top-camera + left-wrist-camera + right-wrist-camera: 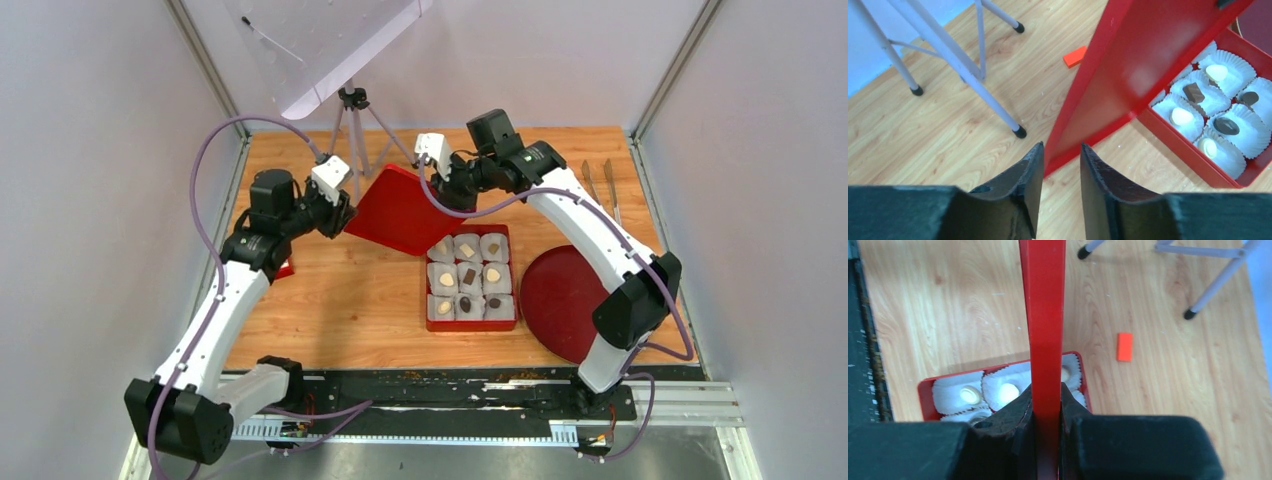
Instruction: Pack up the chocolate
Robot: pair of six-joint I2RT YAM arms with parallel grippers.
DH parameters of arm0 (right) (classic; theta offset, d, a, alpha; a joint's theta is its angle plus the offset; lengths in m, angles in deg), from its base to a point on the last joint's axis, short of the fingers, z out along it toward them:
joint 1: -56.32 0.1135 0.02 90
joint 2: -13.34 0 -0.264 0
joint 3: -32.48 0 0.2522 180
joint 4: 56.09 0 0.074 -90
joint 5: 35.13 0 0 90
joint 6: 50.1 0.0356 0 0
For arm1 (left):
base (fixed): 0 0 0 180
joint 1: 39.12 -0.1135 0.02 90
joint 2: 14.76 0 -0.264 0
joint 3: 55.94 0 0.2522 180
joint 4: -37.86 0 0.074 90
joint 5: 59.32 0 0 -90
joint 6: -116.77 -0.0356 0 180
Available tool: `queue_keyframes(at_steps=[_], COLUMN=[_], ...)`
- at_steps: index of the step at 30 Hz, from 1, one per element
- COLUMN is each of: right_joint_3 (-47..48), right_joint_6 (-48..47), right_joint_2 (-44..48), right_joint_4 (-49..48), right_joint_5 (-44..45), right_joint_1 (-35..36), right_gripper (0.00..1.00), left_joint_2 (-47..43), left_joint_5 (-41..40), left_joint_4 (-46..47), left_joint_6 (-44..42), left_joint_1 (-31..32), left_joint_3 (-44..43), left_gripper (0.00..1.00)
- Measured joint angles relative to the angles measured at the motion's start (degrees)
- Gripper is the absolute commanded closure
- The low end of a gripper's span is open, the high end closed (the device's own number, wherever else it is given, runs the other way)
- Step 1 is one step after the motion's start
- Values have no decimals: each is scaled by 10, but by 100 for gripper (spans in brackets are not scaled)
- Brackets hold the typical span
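Note:
The chocolates are uncovered, so my right gripper next needs to move back and down over the open red box (470, 326) (1000, 392) and turn the lid to release its edge there.
The chocolate (466, 277), cream-white and dark brown pieces, sits in white paper cups inside the red box (470, 326). In the left wrist view several pieces (1193, 92) show in the box (1188, 150); the right wrist view shows two white ones (1009, 390). A red lid (395, 210) stands tilted behind the box. My right gripper (440, 195) is shut on the lid's edge (1043, 315), jaws pressed to both faces (1046, 386). My left gripper (347, 215) is open at the lid's left corner, which (1148, 55) lies just beyond its fingertips (1062, 145).
A tripod (352, 110) carrying a translucent panel stands behind the lid. A small orange-red block (1075, 56) lies on the wood near it. A dark red round plate (560, 300) lies right of the box, and metal tongs (600, 185) lie at the back right.

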State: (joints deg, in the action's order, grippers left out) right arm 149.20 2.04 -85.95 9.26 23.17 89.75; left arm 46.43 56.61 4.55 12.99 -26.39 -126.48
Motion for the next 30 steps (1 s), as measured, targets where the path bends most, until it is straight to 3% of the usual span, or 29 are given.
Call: queue_keyframes(at_steps=[4, 7, 16, 22, 30], right_joint_3=[-2, -19, -116, -256, -435], right_joint_6=[-26, -43, -95, -154, -233], right_joint_2=[26, 62, 196, 287, 376], right_joint_4=[-2, -16, -74, -134, -205], right_joint_5=[43, 67, 154, 263, 381], right_joint_1=[0, 0, 16, 85, 160], right_gripper=[91, 91, 88, 87, 88], left_joint_2=[-52, -102, -139, -135, -55], left_joint_5=[-19, -37, -76, -79, -58], left_joint_4=[-37, -56, -73, -72, -9], left_joint_6=[-9, -12, 9, 50, 171], left_joint_1=[0, 0, -1, 0, -1], left_joint_3=[0, 1, 43, 92, 135], left_gripper=[37, 31, 31, 30, 31])
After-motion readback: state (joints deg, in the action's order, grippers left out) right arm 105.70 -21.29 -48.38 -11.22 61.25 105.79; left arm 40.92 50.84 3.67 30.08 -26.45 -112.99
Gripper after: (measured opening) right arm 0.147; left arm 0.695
